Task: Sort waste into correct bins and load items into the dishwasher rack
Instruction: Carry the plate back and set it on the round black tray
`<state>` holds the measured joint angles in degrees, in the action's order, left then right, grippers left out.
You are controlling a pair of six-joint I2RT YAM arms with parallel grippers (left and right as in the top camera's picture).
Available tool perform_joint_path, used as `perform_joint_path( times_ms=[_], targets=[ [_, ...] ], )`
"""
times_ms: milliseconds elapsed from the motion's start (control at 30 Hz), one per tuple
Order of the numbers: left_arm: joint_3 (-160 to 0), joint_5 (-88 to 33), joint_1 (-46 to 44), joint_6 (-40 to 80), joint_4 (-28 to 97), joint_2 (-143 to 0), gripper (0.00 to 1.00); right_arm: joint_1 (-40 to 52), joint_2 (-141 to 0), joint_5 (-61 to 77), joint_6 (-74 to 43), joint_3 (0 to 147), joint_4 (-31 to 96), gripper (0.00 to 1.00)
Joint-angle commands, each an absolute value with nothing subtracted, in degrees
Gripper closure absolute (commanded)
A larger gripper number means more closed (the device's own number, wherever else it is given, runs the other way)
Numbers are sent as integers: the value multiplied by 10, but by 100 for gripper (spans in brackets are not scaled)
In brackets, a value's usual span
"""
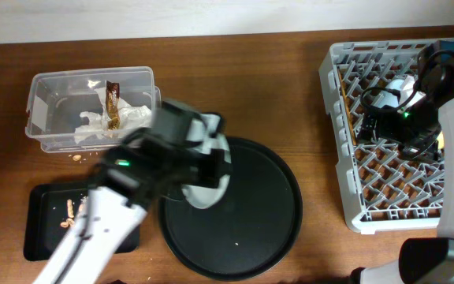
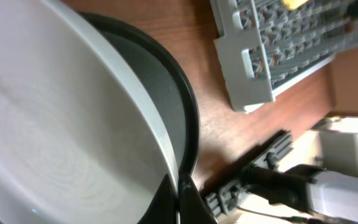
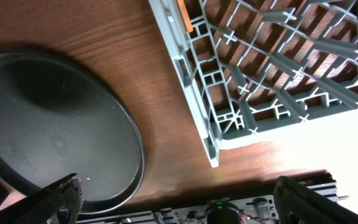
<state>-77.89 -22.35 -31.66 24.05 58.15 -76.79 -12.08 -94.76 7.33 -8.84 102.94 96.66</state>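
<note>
With the round black tray bare below the plate, I should lower my left gripper, toward the right in the overhead view, onto the tray's middle [image 1: 240, 194] and release.
My left gripper [image 2: 179, 202] is shut on the rim of the pale grey plate [image 2: 55, 124], which it holds tilted over the large round black tray [image 1: 251, 221]. In the overhead view the plate [image 1: 203, 193] shows partly under that gripper [image 1: 211, 162]. The clear tub [image 1: 53, 99] holds the white napkin [image 1: 101, 125] and the brown-and-gold wrapper [image 1: 113, 102]. Food scraps [image 1: 71, 213] lie in the shallow black tray [image 1: 42, 237]. My right gripper [image 3: 185, 205] hangs open and empty over the left part of the dishwasher rack [image 1: 385, 197]. Thin wooden chopsticks [image 1: 348, 118] lie along the rack's left side.
A few crumbs [image 1: 77, 158] lie on the wooden table between the tub and the black tray. The round tray's rim [image 2: 191, 118] sits close to the rack's near corner [image 2: 247, 93]. A yellow thing [image 1: 441, 140] shows in the rack beside my right arm.
</note>
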Motion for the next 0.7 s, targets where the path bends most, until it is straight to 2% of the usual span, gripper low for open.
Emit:
perform_joint_path(
  times_ms=[0,167,433,467,567,667],
  targets=[
    [-780,-33,-427,327,564,-825,99,-124,-936,68,-91,1028,967,1],
    [-780,-30,-481,355,538,-933,99,-124,-936,68,-91,1028,966,1],
    [-780,-82,-487,356,491,-1022,98,-124,-936,68,-91,1028,966,1],
    [-780,-89,-487,356,491,-1023,93,-124,-936,68,-91,1028,967,1],
    [-780,-109,-486,356,493,-1025,58,-124,-936,68,-91,1028,967,1],
    [-782,-113,-484,356,502,-1023,54,-124,-936,68,-91,1028,967,1]
  ],
)
